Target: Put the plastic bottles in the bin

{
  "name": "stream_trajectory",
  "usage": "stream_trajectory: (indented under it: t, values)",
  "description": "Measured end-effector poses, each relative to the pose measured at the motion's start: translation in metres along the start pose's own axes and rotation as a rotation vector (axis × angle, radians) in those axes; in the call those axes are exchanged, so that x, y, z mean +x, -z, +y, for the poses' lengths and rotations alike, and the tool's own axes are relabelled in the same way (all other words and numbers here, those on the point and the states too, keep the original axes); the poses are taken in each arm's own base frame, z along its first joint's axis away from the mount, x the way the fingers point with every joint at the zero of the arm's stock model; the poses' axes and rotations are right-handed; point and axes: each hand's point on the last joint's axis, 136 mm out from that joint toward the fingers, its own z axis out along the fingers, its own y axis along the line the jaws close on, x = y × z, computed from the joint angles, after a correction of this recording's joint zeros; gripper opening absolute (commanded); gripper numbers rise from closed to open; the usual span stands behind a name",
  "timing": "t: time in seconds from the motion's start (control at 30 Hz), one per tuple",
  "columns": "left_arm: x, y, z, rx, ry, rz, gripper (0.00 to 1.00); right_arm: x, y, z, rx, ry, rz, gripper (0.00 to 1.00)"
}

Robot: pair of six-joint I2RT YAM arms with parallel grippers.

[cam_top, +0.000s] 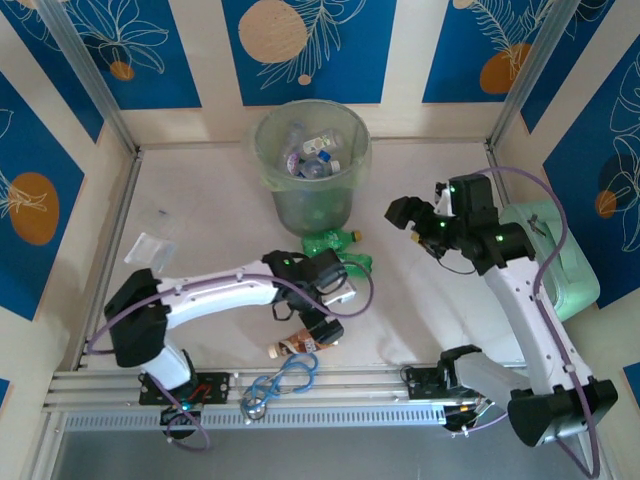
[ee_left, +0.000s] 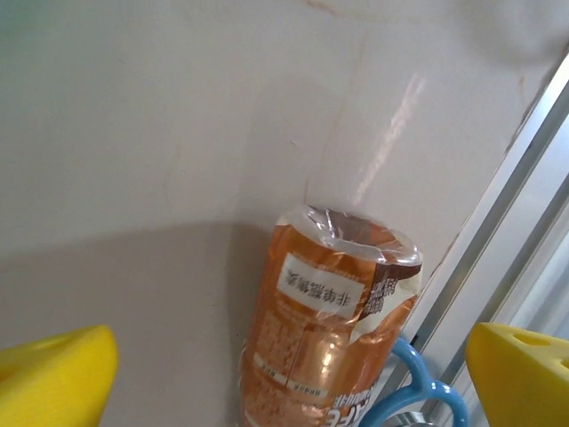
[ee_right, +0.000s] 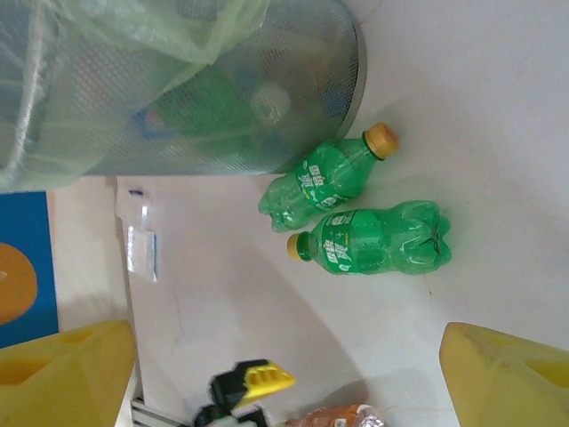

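Note:
My left gripper lowers its yellow fingers around the orange-brown bottle's body next, then closes.
The bin (cam_top: 352, 160) stands at the back of the table with several clear, blue-labelled plastic bottles (cam_top: 312, 155) inside. Two green bottles with yellow caps (cam_top: 330, 241) (cam_top: 357, 263) lie just in front of it, and the right wrist view shows them side by side (ee_right: 331, 179) (ee_right: 380, 238) below the bin (ee_right: 178, 89). An orange-brown bottle (cam_top: 303, 344) lies near the front rail. My left gripper (cam_top: 318, 325) hangs over it, open, with the bottle (ee_left: 329, 342) between the spread yellow fingers (ee_left: 55, 374), untouched. My right gripper (cam_top: 408, 215) hovers open to the right of the green bottles, holding nothing.
A mint green case (cam_top: 565, 262) sits against the right wall behind the right arm. A blue-grey looped cable (cam_top: 285, 380) lies on the front rail (cam_top: 350, 385), right beside the orange-brown bottle. A small clear plastic bag (cam_top: 150, 247) lies at the left.

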Motion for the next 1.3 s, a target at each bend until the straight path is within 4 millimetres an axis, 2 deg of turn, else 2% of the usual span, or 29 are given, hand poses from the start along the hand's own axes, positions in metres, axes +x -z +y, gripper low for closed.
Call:
stream_trajectory:
  t: [0.17, 0.37, 0.53, 0.63, 0.9, 1.0, 1.1, 1.2, 1.27, 1.3]
  values:
    - [0.003, -0.019, -0.007, -0.043, -0.088, 0.077, 1.00, -0.004, 0.002, -0.009, 0.001, -0.048, -0.004, 0.90]
    - [0.002, -0.036, -0.002, -0.069, -0.120, 0.131, 0.89, -0.006, 0.006, -0.012, -0.002, -0.074, -0.006, 0.90]
    - [0.005, -0.055, 0.000, -0.074, -0.123, 0.185, 0.70, -0.006, 0.007, -0.014, -0.004, -0.085, -0.001, 0.88]
    - [0.012, -0.063, 0.003, -0.081, -0.123, 0.223, 0.65, -0.006, 0.007, -0.014, -0.005, -0.086, -0.001, 0.87]
    - [0.011, -0.062, 0.010, -0.123, -0.124, 0.225, 0.44, -0.005, 0.007, -0.013, -0.009, -0.085, 0.003, 0.85]
    - [0.003, -0.054, 0.015, -0.147, -0.111, 0.192, 0.39, -0.003, 0.006, -0.012, -0.011, -0.077, 0.009, 0.85]
    - [-0.012, -0.035, 0.020, -0.175, -0.080, 0.122, 0.39, 0.000, 0.005, -0.007, -0.023, -0.057, 0.018, 0.85]
    - [-0.036, 0.000, 0.029, -0.176, 0.002, 0.001, 0.39, 0.008, 0.004, 0.003, -0.049, -0.012, 0.035, 0.85]
    - [-0.053, 0.030, 0.039, -0.159, 0.083, -0.098, 0.39, 0.014, 0.003, 0.009, -0.064, 0.021, 0.048, 0.85]
    - [-0.065, 0.052, 0.046, -0.148, 0.136, -0.169, 0.40, 0.018, 0.002, 0.013, -0.072, 0.038, 0.058, 0.85]
